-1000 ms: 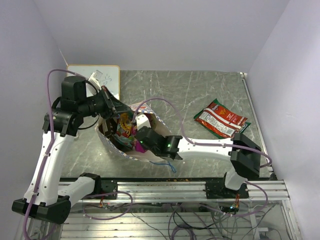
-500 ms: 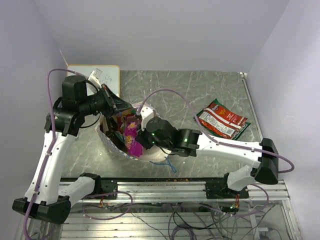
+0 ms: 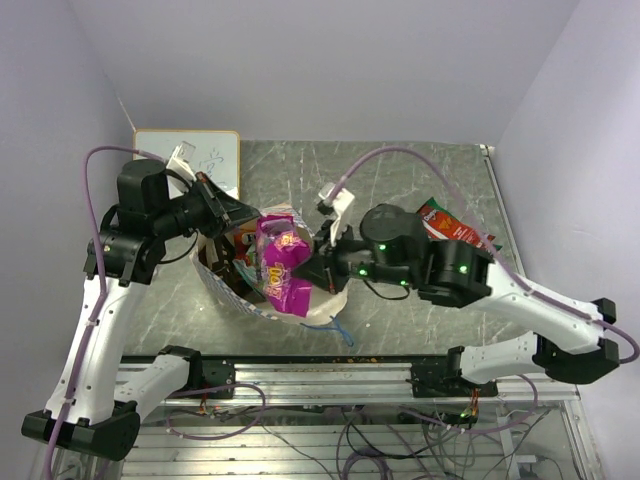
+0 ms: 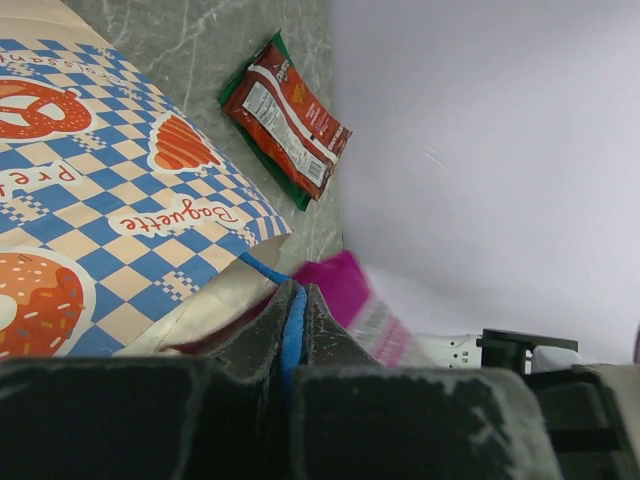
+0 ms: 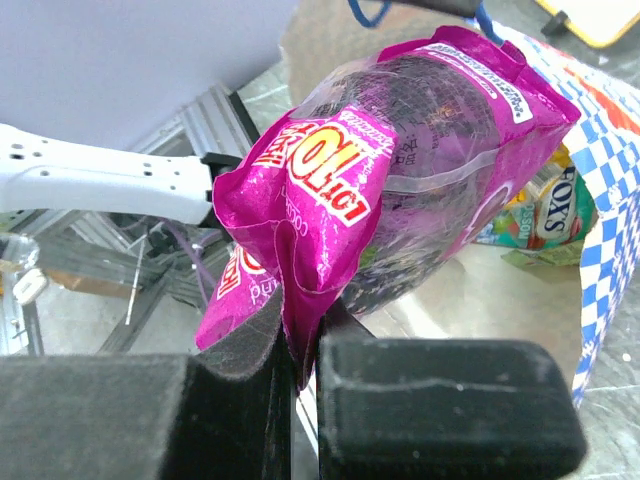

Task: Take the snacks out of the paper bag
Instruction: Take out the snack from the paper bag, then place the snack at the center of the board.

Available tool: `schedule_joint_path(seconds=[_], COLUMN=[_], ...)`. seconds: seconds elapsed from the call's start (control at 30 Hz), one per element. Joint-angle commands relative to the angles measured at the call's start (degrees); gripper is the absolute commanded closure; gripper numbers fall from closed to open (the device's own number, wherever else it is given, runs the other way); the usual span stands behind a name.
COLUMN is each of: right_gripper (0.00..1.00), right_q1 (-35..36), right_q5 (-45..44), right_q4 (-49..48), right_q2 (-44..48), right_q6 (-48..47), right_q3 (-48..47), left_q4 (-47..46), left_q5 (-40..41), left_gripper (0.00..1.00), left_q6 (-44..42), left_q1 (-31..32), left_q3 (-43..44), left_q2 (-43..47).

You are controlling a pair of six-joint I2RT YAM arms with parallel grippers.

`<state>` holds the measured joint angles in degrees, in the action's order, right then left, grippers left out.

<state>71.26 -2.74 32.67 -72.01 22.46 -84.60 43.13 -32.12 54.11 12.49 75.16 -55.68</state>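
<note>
The snack bag (image 3: 450,232) already out is below my right gripper, to its right in the top view. My right gripper should next swing over that snack bag, go down and let go of the packet.
The paper bag (image 3: 318,306), cream with a blue-and-white checkered band (image 4: 110,230), lies open on the table. My left gripper (image 3: 232,212) is shut on its blue cord handle (image 4: 293,330) at the bag's mouth. My right gripper (image 3: 318,268) is shut on the purple packet (image 3: 280,262) and holds it above the bag's opening; the packet fills the right wrist view (image 5: 380,190). More packets (image 3: 238,258) lie inside the bag, and a green one shows in the right wrist view (image 5: 555,215). A red and green snack bag (image 3: 450,232) lies on the table at the right, also in the left wrist view (image 4: 288,118).
A small whiteboard (image 3: 215,155) lies at the back left corner of the grey marbled table (image 3: 400,180). Purple cables loop over both arms. The metal rail (image 3: 350,375) runs along the near edge. White walls close in on three sides.
My right arm has lifted and pulled right, drawing the purple packet up out of the bag's mouth. My left gripper has kept its hold on the handle with little movement.
</note>
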Motion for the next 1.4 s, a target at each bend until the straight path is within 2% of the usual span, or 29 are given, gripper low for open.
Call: schedule_joint_path(seconds=[0.0, 0.07, 0.17, 0.33, 0.53, 0.6, 0.67, 0.8, 0.87, 0.9, 0.97, 1.17, 1.37], right_gripper=[1.00, 1.00, 1.00, 1.00, 1.00, 1.00, 1.00, 1.00, 1.00, 1.00, 1.00, 1.00, 1.00], right_q1=[0.03, 0.06, 0.02, 0.01, -1.17, -6.07, -14.25, -28.29, -34.09, -36.73, -40.14, -46.57, -52.52], right_q5=[1.28, -0.92, -9.52, -39.57, -60.71, -53.06, -44.30, -32.03, -23.31, -21.86, -23.21, -31.72, -37.29], right_q4=[5.61, 8.23, 10.06, 11.90, -1.82, -9.94, -12.33, -8.70, -4.03, -1.60, 2.83, 6.93, 6.23], right_q2=[3.40, 4.61, 6.78, 7.28, 6.02, 7.60, 8.17, 4.95, 2.61, 1.26, -1.15, -2.78, -3.19], right_q6=[-3.16, -5.07, -8.62, -11.72, -30.15, -37.16, -37.18, -38.56, -42.00, -42.12, -42.91, -49.35, -57.21], right_q3=[-9.40, -12.37, -15.04, -16.54, -6.48, -0.39, 2.84, 5.33, 7.44, 7.74, 8.24, 14.00, 21.37], left_q4=[-0.70, -0.60, -0.57, -1.03, -0.03, 0.57, 1.58, 2.23, 2.30, 2.30, 2.41, 0.99, -0.81], left_q5=[1.27, 1.47, 1.19, 0.55, 0.35, 0.30, 0.39, 0.32, -0.06, -0.39, -0.87, -2.71, -4.35], left_gripper=[0.93, 0.93, 0.93, 0.93, 0.93, 0.93, 0.93, 0.93, 0.93, 0.93, 0.93, 0.93, 0.93], left_q6=[0.53, 0.35, -0.04, -0.44, -2.33, -3.26, -4.36, -6.47, -7.24, -7.65, -8.60, -10.15, -10.84], left_q1=[0.43, 0.43, 0.38, 0.43, 0.43, 0.43, 0.43, 0.43, 0.43, 0.43, 0.43, 0.43, 0.43], left_q3=[-0.01, -0.13, -0.30, -0.74, 1.29, 2.20, 3.12, 4.38, 5.00, 5.26, 5.79, 5.20, 3.55], left_q2=[1.10, 1.07, 0.84, 0.69, -0.35, -1.00, -1.61, -2.87, -3.66, -4.12, -5.03, -6.29, -6.47])
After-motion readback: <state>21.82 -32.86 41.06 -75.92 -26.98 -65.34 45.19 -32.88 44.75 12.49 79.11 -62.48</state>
